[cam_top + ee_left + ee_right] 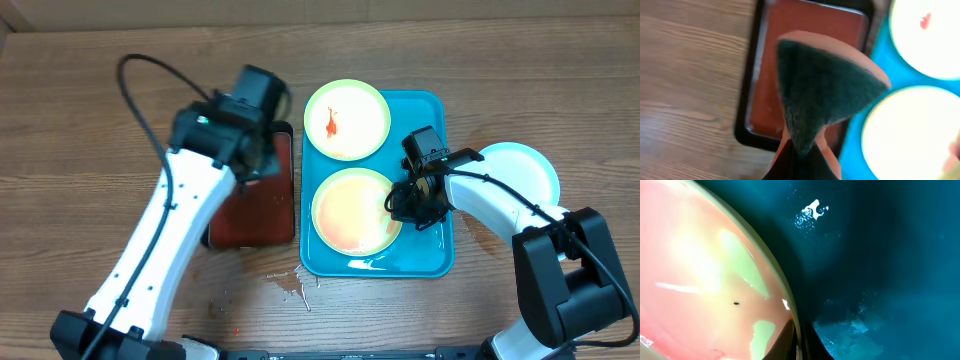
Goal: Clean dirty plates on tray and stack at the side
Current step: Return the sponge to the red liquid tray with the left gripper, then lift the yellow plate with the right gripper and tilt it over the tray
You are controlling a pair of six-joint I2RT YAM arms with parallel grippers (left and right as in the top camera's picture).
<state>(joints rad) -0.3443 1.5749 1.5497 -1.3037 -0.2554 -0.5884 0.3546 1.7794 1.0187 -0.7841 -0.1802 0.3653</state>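
My left gripper is above the tray, so next it will go down over the near half of the black tray (766, 114) and let go of the sponge (822, 92) into the red liquid.
The turquoise tray (437, 113) holds two yellow-green rimmed plates. The far plate (346, 120) has a red-orange smear. The near plate (352, 210) is covered by a pinkish-orange film. My right gripper (408, 200) is shut on the near plate's right rim (790, 305), one finger on each side of the rim. A light blue rimmed plate (522, 172) lies on the table right of the tray. My left gripper (800, 160) is shut on a dark green sponge (822, 92) with an orange backing and holds it above the black tray.
A small black tray (255, 205) of red liquid stands left of the turquoise tray; it also shows in the left wrist view (752, 95). Drops of liquid (292, 285) lie on the wooden table in front of the turquoise tray.
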